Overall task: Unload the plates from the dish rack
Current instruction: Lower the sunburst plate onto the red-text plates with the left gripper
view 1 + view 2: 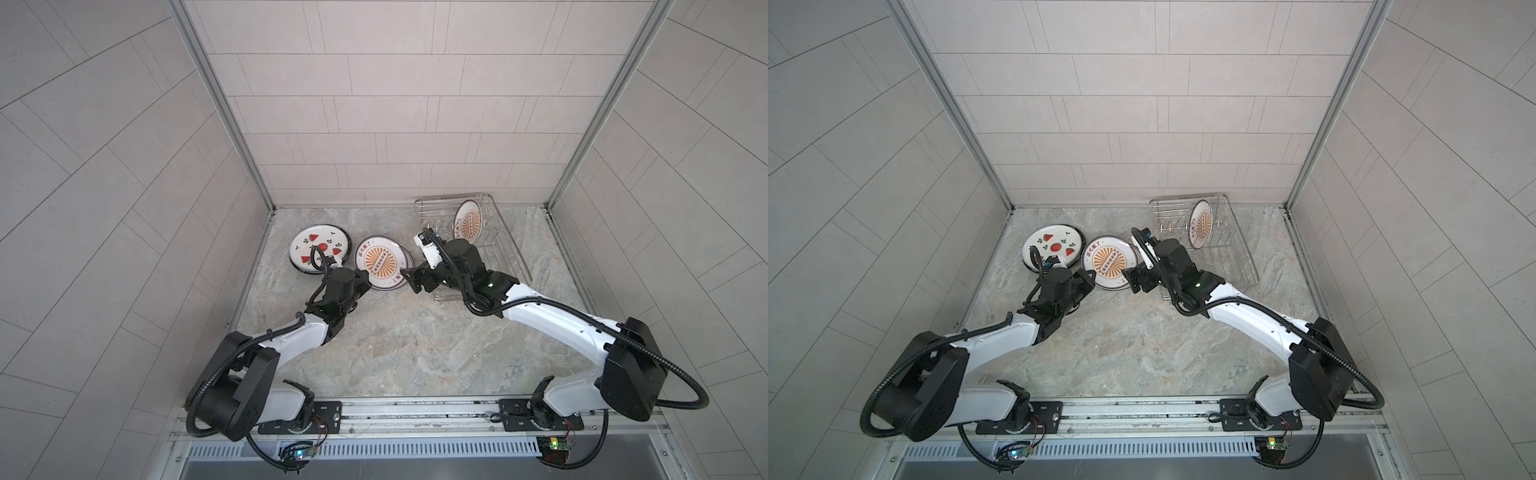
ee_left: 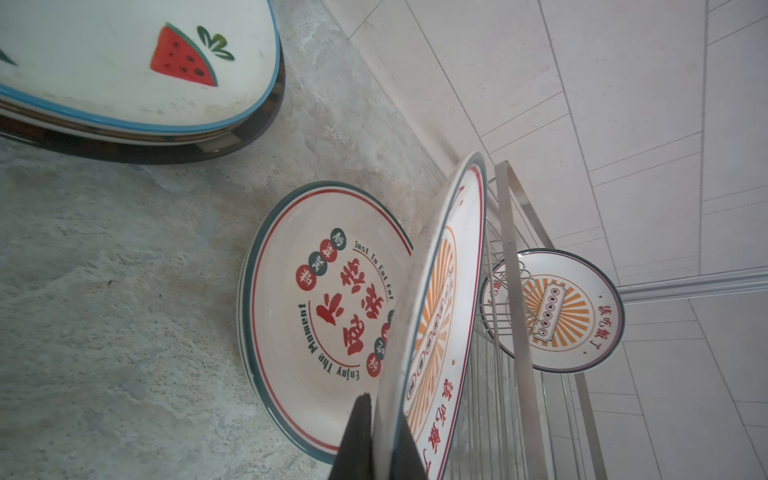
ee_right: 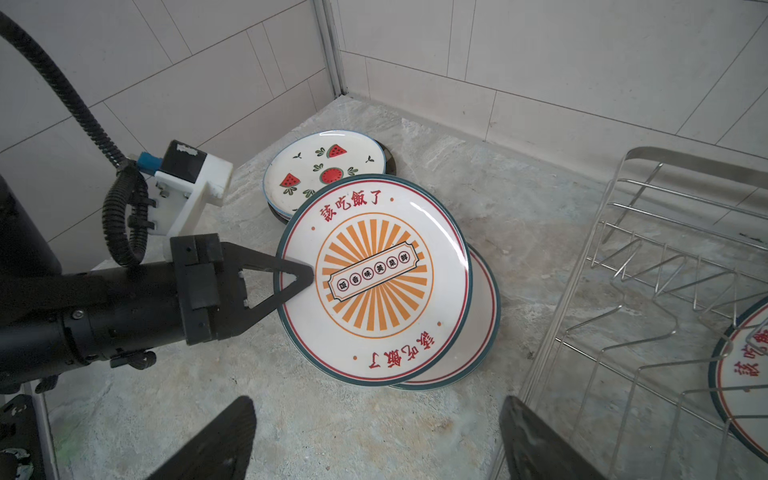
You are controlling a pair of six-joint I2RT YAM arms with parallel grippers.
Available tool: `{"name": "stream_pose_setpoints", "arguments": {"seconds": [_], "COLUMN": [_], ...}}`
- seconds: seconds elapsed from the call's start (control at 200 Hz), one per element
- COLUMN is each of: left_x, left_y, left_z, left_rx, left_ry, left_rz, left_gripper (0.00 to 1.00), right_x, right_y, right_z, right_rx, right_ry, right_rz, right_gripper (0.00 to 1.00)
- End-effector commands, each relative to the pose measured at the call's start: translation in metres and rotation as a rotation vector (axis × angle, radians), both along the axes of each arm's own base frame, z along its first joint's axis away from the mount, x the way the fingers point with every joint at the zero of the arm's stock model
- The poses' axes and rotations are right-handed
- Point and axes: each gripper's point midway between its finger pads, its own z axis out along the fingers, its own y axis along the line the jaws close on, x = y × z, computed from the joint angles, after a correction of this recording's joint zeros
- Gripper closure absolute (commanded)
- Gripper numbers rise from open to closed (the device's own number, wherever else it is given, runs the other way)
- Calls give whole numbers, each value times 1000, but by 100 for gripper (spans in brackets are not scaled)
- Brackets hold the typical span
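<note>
The tilted orange sunburst plate in my left gripper is still hanging above the red-character plate point(image 1: 409, 260) point(image 2: 328, 316). I will lower it onto that plate next and let go of its rim there.
My left gripper point(image 3: 297, 277) is shut on the rim of an orange sunburst plate point(image 3: 376, 282), holding it tilted just above the red-character plate point(image 2: 328, 316) that lies on the counter. To their left, a watermelon plate point(image 1: 318, 249) rests on a dark-rimmed plate point(image 3: 388, 158). Another sunburst plate point(image 1: 467, 226) stands upright in the wire dish rack point(image 1: 453, 197) at the back right. My right gripper point(image 3: 378, 415) hangs open over bare counter between the held plate and the rack, with nothing between its fingers.
Tiled walls close in the counter point(image 1: 395, 340) at the back and on both sides. The rack stands against the back wall. Both arm bases sit on the rail point(image 1: 415, 409) along the front edge.
</note>
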Motion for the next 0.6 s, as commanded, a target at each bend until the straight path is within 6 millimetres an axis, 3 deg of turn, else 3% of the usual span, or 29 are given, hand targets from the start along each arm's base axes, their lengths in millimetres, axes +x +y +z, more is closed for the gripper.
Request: {"name": "stream_pose_setpoints", "arguments": {"seconds": [0.0, 0.325, 0.595], "left_x": [15, 33, 37], "left_y": [4, -6, -1], "left_z": [15, -11, -36], "left_rx": [3, 2, -11], "left_ry": [-27, 58, 112], "left_rz": [55, 47, 49], "left_gripper": [100, 100, 100], "right_x": [2, 15, 17], "right_y": [3, 1, 1], "right_z": [-4, -20, -30], "right_rx": [-63, -154, -192], "right_ry": [-16, -10, 1], "right_rz": [6, -54, -58], "right_gripper": [8, 10, 10]}}
